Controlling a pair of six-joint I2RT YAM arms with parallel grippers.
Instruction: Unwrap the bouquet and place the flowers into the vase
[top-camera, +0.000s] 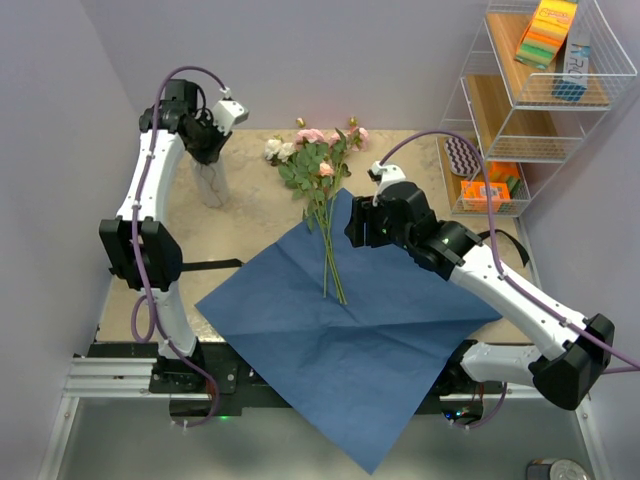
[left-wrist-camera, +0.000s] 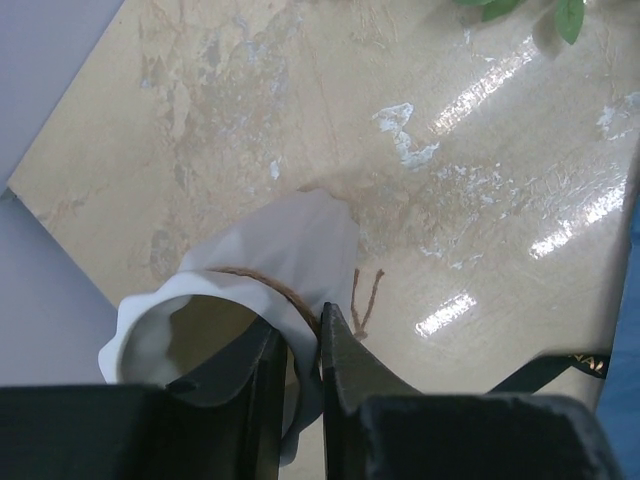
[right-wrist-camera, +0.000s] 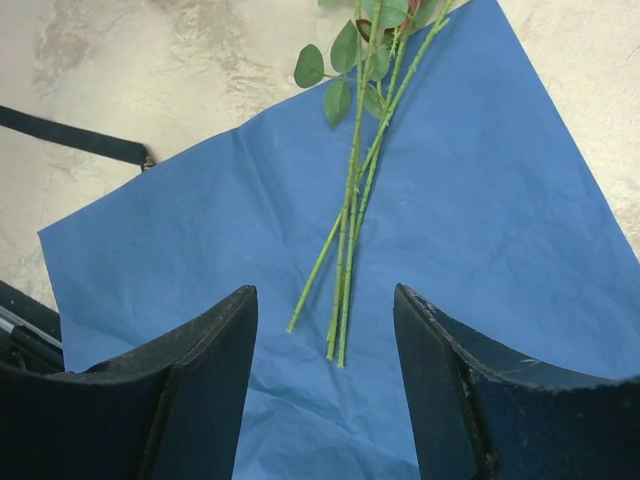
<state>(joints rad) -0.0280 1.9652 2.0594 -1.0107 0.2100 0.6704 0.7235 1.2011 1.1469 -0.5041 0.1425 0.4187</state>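
Observation:
I will next move my left gripper to the right in the top view and back, and release the vase (top-camera: 212, 186) on the bare tabletop by the paper, closer to the flowers.
The whitish vase (top-camera: 212, 186) stands upright at the back left. My left gripper (top-camera: 212, 150) comes down on it from above. In the left wrist view the gripper (left-wrist-camera: 305, 345) is shut on the vase's (left-wrist-camera: 290, 240) scalloped rim, one finger inside the mouth and one outside. The bouquet lies unwrapped. The flowers (top-camera: 318, 170) lie loose, heads toward the back, their green stems (right-wrist-camera: 350, 240) resting on the flat blue paper (top-camera: 340, 330). My right gripper (top-camera: 360, 225) hovers open just right of the stems. In its wrist view the stem ends lie below and between the fingers (right-wrist-camera: 325, 292), untouched.
A black ribbon (top-camera: 210, 265) lies on the table left of the paper, also seen as a strip (right-wrist-camera: 80, 135) in the right wrist view. A white wire shelf (top-camera: 530, 100) with sponges and boxes stands at the back right. The paper's near corner hangs over the table's front edge.

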